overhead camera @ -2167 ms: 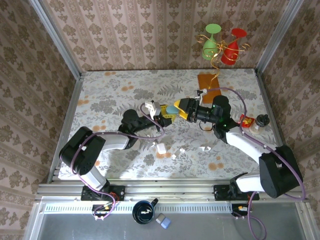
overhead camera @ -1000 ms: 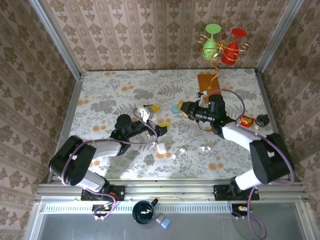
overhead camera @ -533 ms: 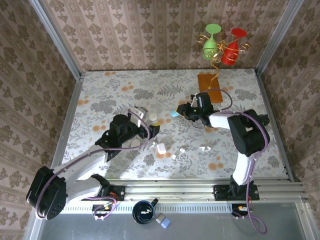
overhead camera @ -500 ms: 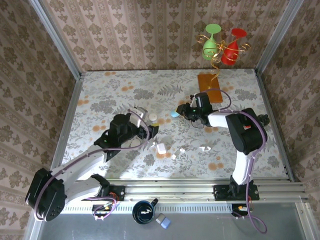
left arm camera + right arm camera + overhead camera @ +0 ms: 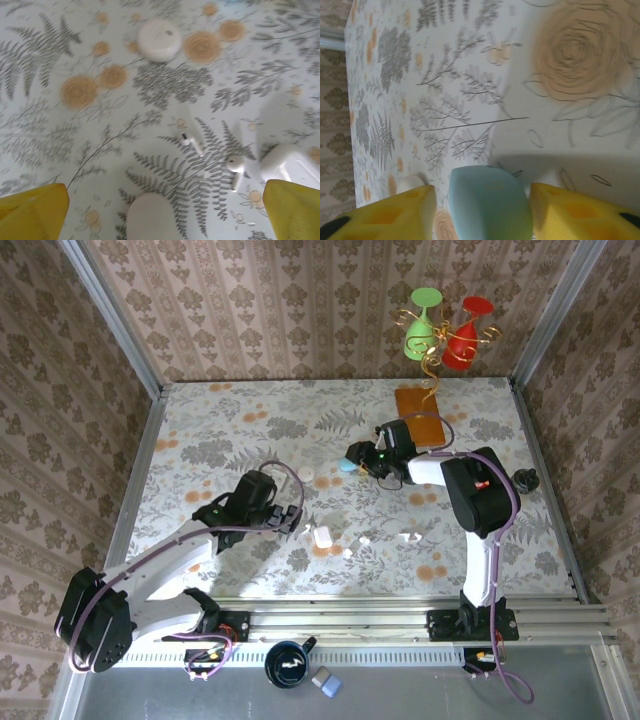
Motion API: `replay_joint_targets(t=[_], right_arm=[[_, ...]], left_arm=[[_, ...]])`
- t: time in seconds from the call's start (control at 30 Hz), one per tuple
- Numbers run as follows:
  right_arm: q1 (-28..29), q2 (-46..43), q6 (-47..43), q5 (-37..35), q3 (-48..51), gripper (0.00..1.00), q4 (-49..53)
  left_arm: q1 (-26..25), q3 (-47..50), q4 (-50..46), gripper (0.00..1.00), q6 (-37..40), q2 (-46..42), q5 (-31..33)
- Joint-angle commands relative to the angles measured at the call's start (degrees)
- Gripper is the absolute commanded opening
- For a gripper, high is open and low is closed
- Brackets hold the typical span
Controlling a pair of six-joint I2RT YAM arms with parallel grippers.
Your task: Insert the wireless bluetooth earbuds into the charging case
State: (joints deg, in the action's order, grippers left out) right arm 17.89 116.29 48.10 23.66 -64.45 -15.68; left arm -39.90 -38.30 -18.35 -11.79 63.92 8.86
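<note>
My left gripper lowers its open fingers around the case's long edges next and closes, since the white oval case [image 5: 150,217] lies with cloth on both sides.
A pale blue charging case [image 5: 490,202] lies on the floral tablecloth between the yellow fingers [image 5: 390,215] of my right gripper [image 5: 482,200]. The jaws stand open, with a gap on each side of the case. From above, the case [image 5: 347,464] is mid-table in front of the right gripper [image 5: 358,454]. My left gripper [image 5: 292,514] is wide open and holds nothing. It hovers over a white oval case [image 5: 150,217]. Two white earbuds [image 5: 191,142] [image 5: 235,167] lie just beyond it. More small white earbuds [image 5: 365,539] lie toward the near edge.
A round white case [image 5: 159,40] lies farther out, and another white case [image 5: 287,162] is by the left gripper's right finger. An orange pad [image 5: 420,405] sits at the back. A small dark-capped bottle [image 5: 525,480] stands at the right edge. Metal rails frame the table.
The right jaws have opened off the blue case, which now rests on the cloth. The left arm has drawn back toward the near left and opened wide.
</note>
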Motion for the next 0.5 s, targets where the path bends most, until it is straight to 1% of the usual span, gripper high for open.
replay_joint_targets(t=[0.0,0.1,0.2,0.37,0.47], right_arm=[[-0.22,-2.86,-3.69,-4.72,-0.48,0.62,6.59],[-0.34,-6.41,-5.55,-5.99,0.52,0.70,8.56],[-0.22,-10.64,-8.10,-4.80,2.24,0.75,9.84],[1.04,-18.93,-12.09,-4.67,6.66,0.77,11.98],[1.83,-22.80,-13.02,-5.45,9.13,0.77,13.03]], left_arm=[[0.76,-0.27,-4.08,1.00,-6.40,0.01,8.18],[2.03,-0.53,-6.19,1.00,-7.48,1.02,6.52],[1.95,-1.31,-9.21,1.00,-7.72,1.97,5.69],[1.77,-3.61,-15.80,1.00,-8.54,5.22,3.85],[1.71,-3.89,-15.05,0.96,-7.71,7.51,0.51]])
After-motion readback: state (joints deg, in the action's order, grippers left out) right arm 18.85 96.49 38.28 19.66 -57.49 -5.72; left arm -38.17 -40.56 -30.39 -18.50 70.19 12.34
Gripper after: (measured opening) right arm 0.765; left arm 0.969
